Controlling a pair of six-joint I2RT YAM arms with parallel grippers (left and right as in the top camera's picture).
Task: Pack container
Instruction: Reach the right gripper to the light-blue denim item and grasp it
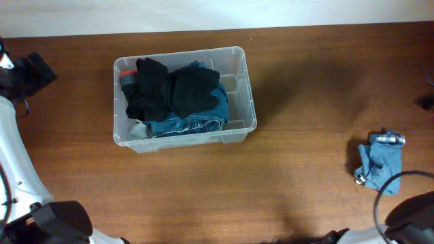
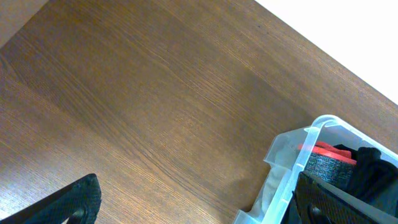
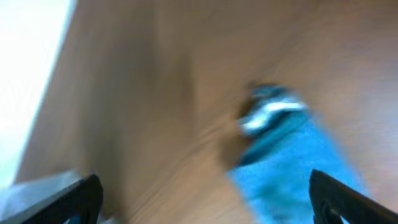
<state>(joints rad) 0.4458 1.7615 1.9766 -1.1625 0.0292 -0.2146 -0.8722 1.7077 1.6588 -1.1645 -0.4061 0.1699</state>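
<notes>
The robot's right gripper will go back down onto the blue garment point(image 1: 380, 166) beside its checked piece next, because that garment is still outside the container point(image 1: 243, 81).
The container point(image 1: 243, 81), a clear plastic bin, stands left of the table's middle. It holds black garments point(image 1: 173, 88), folded jeans point(image 1: 193, 118) and a grey and red item point(image 1: 127, 78). A blue garment point(image 1: 380, 166) lies loose on the table at the right. My left gripper point(image 2: 196, 199) is open above bare wood at the table's left edge, well left of the container point(image 2: 311, 140). My right gripper point(image 3: 205, 193) is open with nothing between its fingers. Its view is blurred, with the blue garment point(image 3: 292, 162) below and to the right.
The brown wooden table point(image 1: 305, 81) runs to a white edge at the back. My left arm's white links point(image 1: 17, 163) stand along the left side. A dark arm base and a cable point(image 1: 407, 207) sit at the front right corner.
</notes>
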